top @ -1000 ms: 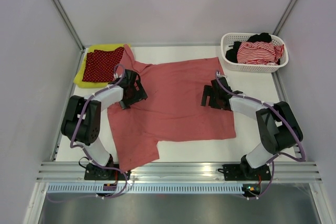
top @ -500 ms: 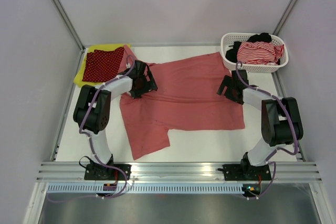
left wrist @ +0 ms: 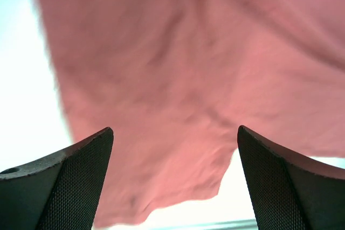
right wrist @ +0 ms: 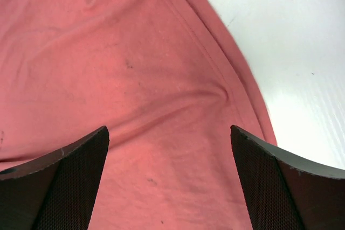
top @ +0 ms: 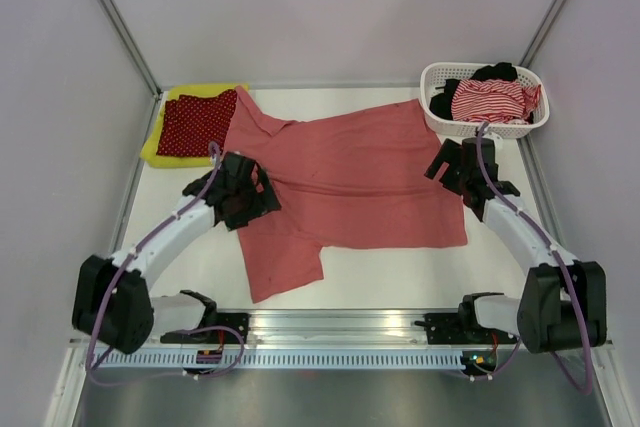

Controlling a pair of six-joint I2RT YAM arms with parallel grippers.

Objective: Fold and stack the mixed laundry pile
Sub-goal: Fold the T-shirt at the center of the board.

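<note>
The left gripper draws back and lowers onto the sleeve's near corner (top: 256,296) (left wrist: 102,222) next, since that corner lies below the gripper and closer to my base.
A salmon-pink polo shirt (top: 350,172) lies spread flat across the middle of the table, one sleeve reaching toward the near edge. My left gripper (top: 252,197) hovers open over the shirt's left side; in its wrist view, pink cloth (left wrist: 178,68) fills the space between the wide-apart fingers (left wrist: 64,187). My right gripper (top: 452,167) is open above the shirt's right edge, where a hem (right wrist: 215,63) runs between its fingers (right wrist: 291,187). A dark red white-dotted cloth (top: 195,119) rests on a yellow-green garment (top: 155,147) at the back left.
A white perforated basket (top: 490,129) stands at the back right with a red-white striped piece (top: 490,99) and a black piece (top: 497,72) in it. Bare white table (top: 400,277) lies in front of the shirt. Grey walls close the sides.
The shirt slid right and away from the arms. Both arms have swung outward: the left gripper pulled back over the left side, the right moved to the shirt's right edge. Both stayed open.
</note>
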